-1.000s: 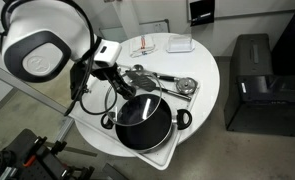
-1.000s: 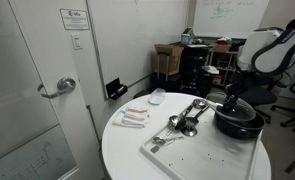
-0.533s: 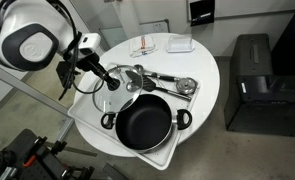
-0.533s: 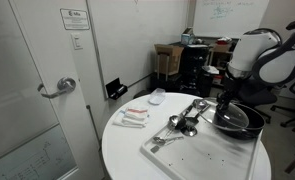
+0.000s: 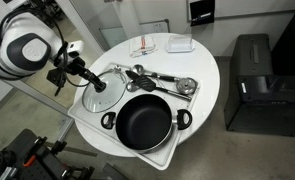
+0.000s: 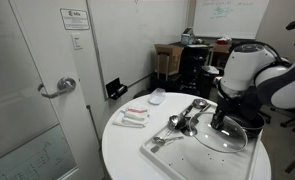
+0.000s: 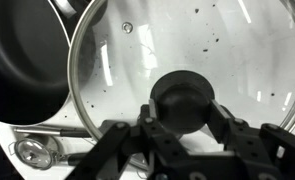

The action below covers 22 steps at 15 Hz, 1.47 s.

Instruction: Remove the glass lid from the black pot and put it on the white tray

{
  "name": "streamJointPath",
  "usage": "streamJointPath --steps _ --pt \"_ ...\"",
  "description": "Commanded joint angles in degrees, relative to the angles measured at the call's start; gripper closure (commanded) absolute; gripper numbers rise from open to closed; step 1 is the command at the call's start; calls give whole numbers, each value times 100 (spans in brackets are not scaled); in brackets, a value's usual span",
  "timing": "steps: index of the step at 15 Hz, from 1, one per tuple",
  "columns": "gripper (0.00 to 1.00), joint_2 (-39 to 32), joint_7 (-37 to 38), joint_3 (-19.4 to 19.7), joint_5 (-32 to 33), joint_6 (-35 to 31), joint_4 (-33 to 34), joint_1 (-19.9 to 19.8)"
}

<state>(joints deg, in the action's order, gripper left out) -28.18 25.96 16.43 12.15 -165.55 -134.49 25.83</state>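
My gripper goes down next and releases the glass lid (image 5: pixel 99 93) onto the bare part of the white tray, since that space lies below my gripper, beside the pot.
The glass lid (image 5: pixel 99 93) hangs tilted from my gripper (image 5: pixel 98 84), which is shut on its dark centre knob (image 7: pixel 183 100). The lid is off the black pot (image 5: pixel 145 123) and sits beside it, over the white tray (image 5: pixel 159 160). In an exterior view the lid (image 6: pixel 219 137) shows low over the tray (image 6: pixel 182 158), under the arm. In the wrist view the lid (image 7: pixel 167 55) fills most of the frame, with the pot (image 7: pixel 22 60) open and empty next to it. The pot stands on the tray.
Metal utensils with round heads (image 5: pixel 162 80) lie on the tray beyond the pot, also seen in the wrist view (image 7: pixel 32 152). A small white dish (image 5: pixel 180 44) and folded cloths (image 5: pixel 147 50) sit at the round table's far side. The table edge (image 5: pixel 215 90) drops off near a black bin (image 5: pixel 262 85).
My gripper has carried the lid sideways away from the pot and lowered it toward the tray. The pot has stayed in place, open.
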Motion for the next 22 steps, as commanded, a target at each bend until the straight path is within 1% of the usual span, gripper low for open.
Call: streamJointPath --steps 1,4,6,10,16,20,22 --pt "75 -360 78 49 237 -300 168 326" --pt "75 -678 -66 -59 75 -695 233 480" --pt "75 -867 -195 -163 -65 -980 272 508" --pt "75 -1232 -499 -382 -383 -1400 374 365" --pt "75 -1795 -1123 -412 -831 -2097 484 266" --pt "75 -2141 -1561 -519 -1007 -2496 567 144" --pt "75 -2256 -1726 -610 -1063 -2585 614 50"
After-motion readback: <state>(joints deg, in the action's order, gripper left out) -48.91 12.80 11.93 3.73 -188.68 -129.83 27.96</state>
